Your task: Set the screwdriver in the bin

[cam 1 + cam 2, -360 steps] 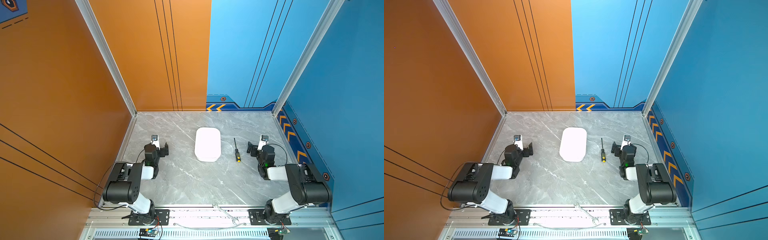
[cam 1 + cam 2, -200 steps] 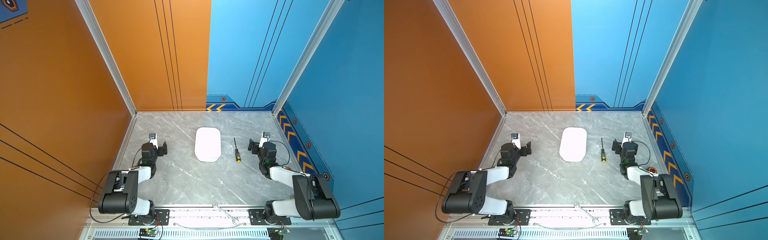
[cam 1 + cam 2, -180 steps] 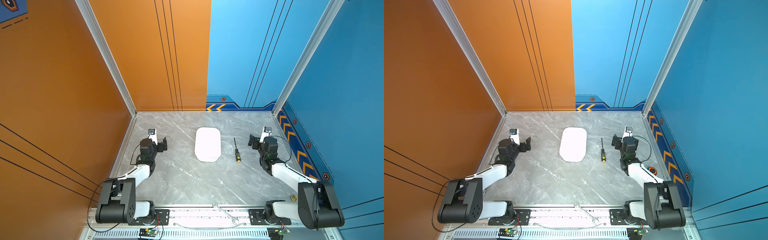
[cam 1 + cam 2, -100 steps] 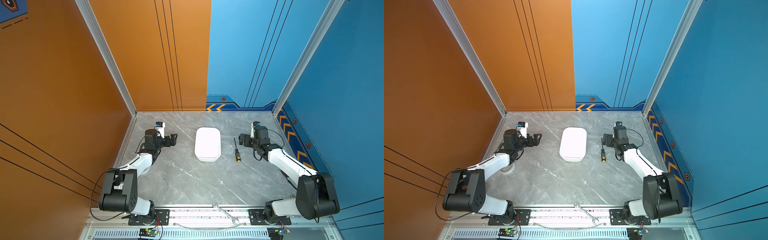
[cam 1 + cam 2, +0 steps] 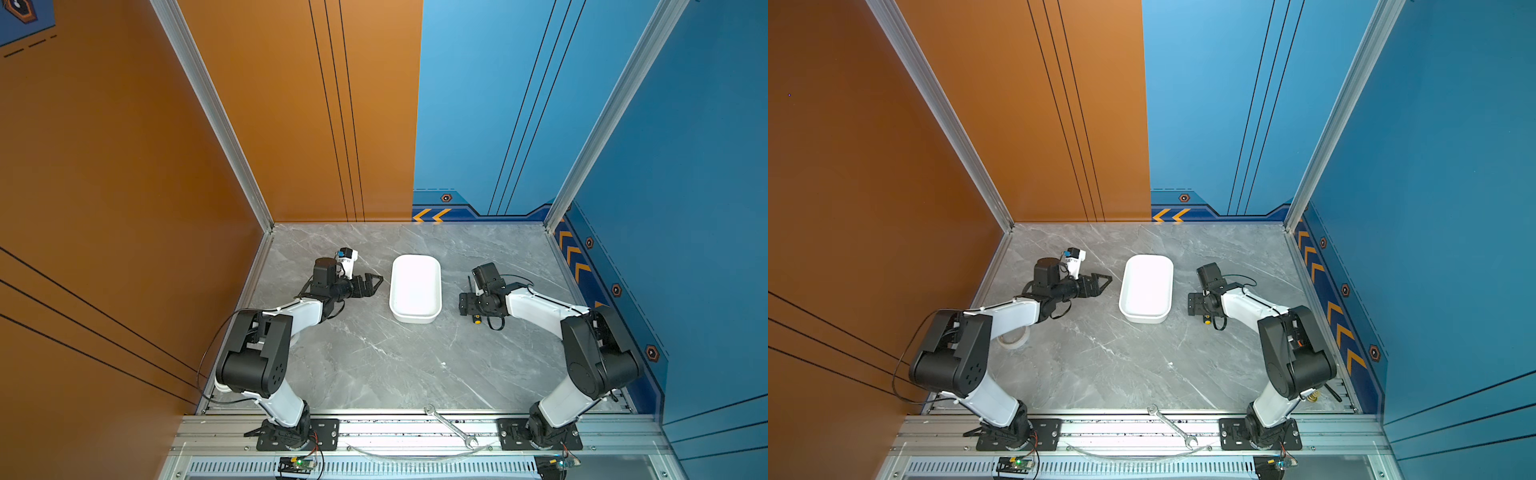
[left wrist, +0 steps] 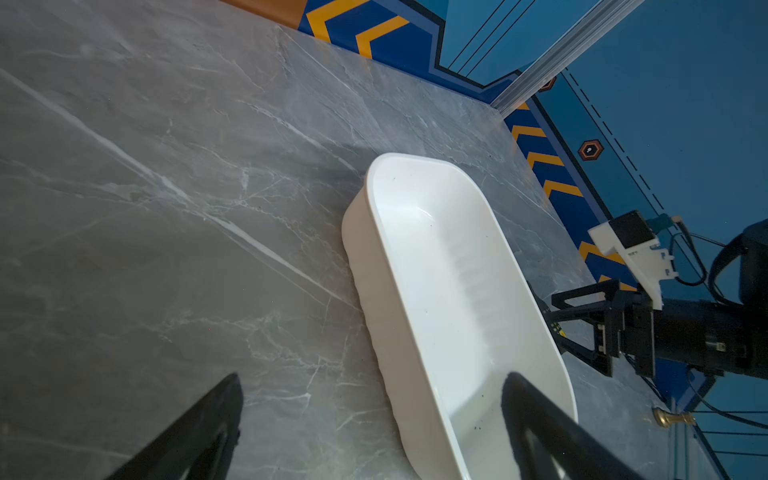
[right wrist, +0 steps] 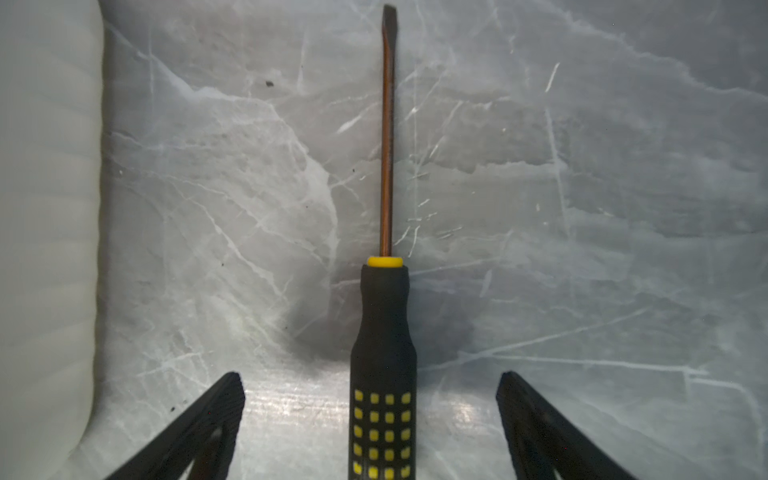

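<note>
The right gripper moves down a little onto the screwdriver's black handle (image 7: 383, 392) next and closes its fingers there, since they already stand open along both sides of it.
The screwdriver (image 7: 384, 332), black handle with yellow squares, lies flat on the grey marble table to the right of the white bin (image 5: 415, 286). In both top views its yellow butt (image 5: 478, 319) (image 5: 1206, 320) shows past my right gripper (image 5: 468, 303) (image 5: 1197, 306), but its shaft tip shows only in the top left view. That gripper (image 7: 370, 376) is low over the handle and open, one finger on each side, neither touching it. My left gripper (image 5: 372, 284) (image 5: 1102, 284) (image 6: 372, 376) is open beside the bin's left wall and holds nothing. The bin (image 5: 1146, 289) (image 6: 449, 291) is empty.
A silver wrench (image 5: 451, 428) (image 5: 1173, 428) lies on the front rail. A tape roll (image 5: 1013, 338) sits under the left arm. A small brass piece (image 5: 1312, 397) lies at the table's right edge. The bin's outer wall (image 7: 45, 208) stands close beside the right gripper.
Both arms have reached inward. The right gripper has moved from beside the screwdriver to over its handle. The left gripper has come closer to the bin's left side.
</note>
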You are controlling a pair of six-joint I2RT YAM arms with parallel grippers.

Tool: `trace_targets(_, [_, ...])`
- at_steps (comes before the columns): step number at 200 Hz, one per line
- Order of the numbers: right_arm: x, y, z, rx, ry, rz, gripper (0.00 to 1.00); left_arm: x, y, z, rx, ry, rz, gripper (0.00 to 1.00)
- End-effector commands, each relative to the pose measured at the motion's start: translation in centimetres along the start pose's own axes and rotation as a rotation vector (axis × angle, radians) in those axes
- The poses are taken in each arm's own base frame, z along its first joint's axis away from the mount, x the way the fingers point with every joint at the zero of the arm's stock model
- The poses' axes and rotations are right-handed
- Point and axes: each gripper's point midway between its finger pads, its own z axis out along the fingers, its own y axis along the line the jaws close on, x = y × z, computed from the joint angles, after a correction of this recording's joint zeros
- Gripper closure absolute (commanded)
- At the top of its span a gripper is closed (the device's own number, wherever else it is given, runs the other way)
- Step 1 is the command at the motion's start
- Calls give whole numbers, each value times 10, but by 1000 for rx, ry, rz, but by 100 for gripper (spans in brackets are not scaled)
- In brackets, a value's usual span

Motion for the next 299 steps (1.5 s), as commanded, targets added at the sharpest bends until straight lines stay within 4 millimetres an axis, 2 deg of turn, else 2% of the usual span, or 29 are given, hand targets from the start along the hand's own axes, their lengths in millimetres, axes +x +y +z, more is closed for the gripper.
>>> trace_targets(1, [4, -2, 2, 35, 26, 4, 10, 3, -16, 11, 101, 40, -53, 2])
trace_targets(33, [5, -8, 5, 70, 25, 12, 10, 9, -19, 23, 114, 71, -67, 2])
trace_targets(54, [6, -8, 8, 74, 34, 9, 14, 12, -18, 28, 114, 83, -80, 2])
trace_targets(118, [10, -9, 17, 83, 59, 1, 34, 16, -18, 37, 98, 92, -94, 2])
trace_targets(190, [10, -9, 18, 71, 68, 8, 57, 20, -29, 42, 114, 117, -79, 2])
trace_targets(215, [9, -8, 17, 65, 67, 8, 66, 21, -33, 42, 118, 120, -77, 2])
trace_targets(261, [7, -11, 12, 78, 49, 9, 73, 30, -40, 37, 106, 123, -70, 2])
trace_targets(299, [3, -9, 5, 64, 31, 15, 87, 31, -45, 38, 127, 132, -68, 2])
